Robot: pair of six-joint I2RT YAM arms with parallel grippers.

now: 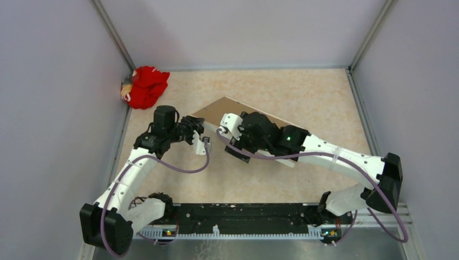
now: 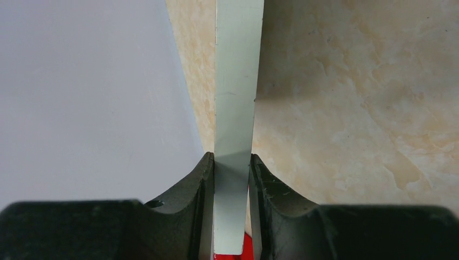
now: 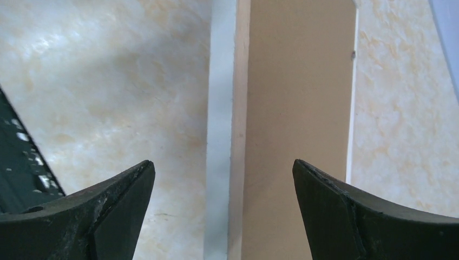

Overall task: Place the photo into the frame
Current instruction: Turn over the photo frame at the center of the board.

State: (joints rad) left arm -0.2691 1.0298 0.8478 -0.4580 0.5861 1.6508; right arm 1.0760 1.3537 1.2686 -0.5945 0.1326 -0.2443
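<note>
My right gripper moves down next until its open fingers straddle the frame's near white edge (image 3: pixel 224 187) and closes, since that edge runs below it, between the fingers.
The frame (image 1: pixel 286 161) lies slanted at mid-table, showing mostly the plain brown backing board (image 1: pixel 222 110). My left gripper (image 1: pixel 199 135) is at its left end. In the left wrist view that gripper (image 2: pixel 233 162) is shut on a thin white strip, the frame's edge (image 2: pixel 234 81). My right gripper (image 1: pixel 228 136) is above the board's left part. In the right wrist view it (image 3: pixel 223 168) is open wide and empty, above the frame's white and light-wood edge (image 3: pixel 222 108) and the brown board (image 3: pixel 295 97). The photo is hidden.
A red cloth toy (image 1: pixel 145 86) lies at the far left corner by the wall, and a bit of red shows between the left fingers (image 2: pixel 247 250). A black rail (image 1: pixel 243 216) runs along the near edge. Grey walls enclose the beige table (image 1: pixel 303 92).
</note>
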